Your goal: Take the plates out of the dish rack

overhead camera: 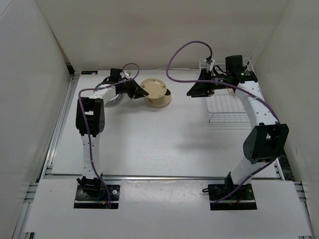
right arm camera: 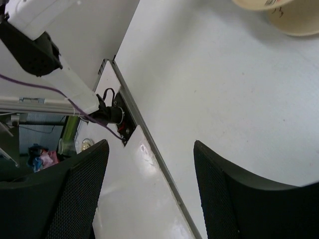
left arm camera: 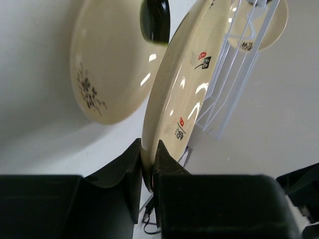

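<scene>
My left gripper lowers the held plate onto the flower-patterned plate (overhead camera: pixel 160 100) (left arm camera: pixel 117 52) just beneath it next, then releases the held plate's rim.
My left gripper (overhead camera: pixel 138 89) (left arm camera: pixel 148 149) is shut on the rim of a cream plate (overhead camera: pixel 153 88) (left arm camera: pixel 182 89) with small black and red marks, holding it tilted on edge. Just beneath and beside it is a second cream plate (overhead camera: pixel 162 100) (left arm camera: pixel 107 64) with a black flower pattern. The white wire dish rack (overhead camera: pixel 227 107) (left arm camera: pixel 234 74) stands at the right of the table; in the left wrist view another cream plate (left arm camera: pixel 266 22) shows behind its wires. My right gripper (overhead camera: pixel 193 91) (right arm camera: pixel 149 147) hovers left of the rack, open and empty.
A plate with a dark rim (overhead camera: pixel 114 101) lies under the left arm's forearm at the back left. White walls enclose the table on three sides. A purple cable (overhead camera: pixel 182 55) loops over the right arm. The right wrist view shows the table's near edge rail (right arm camera: pixel 149 149).
</scene>
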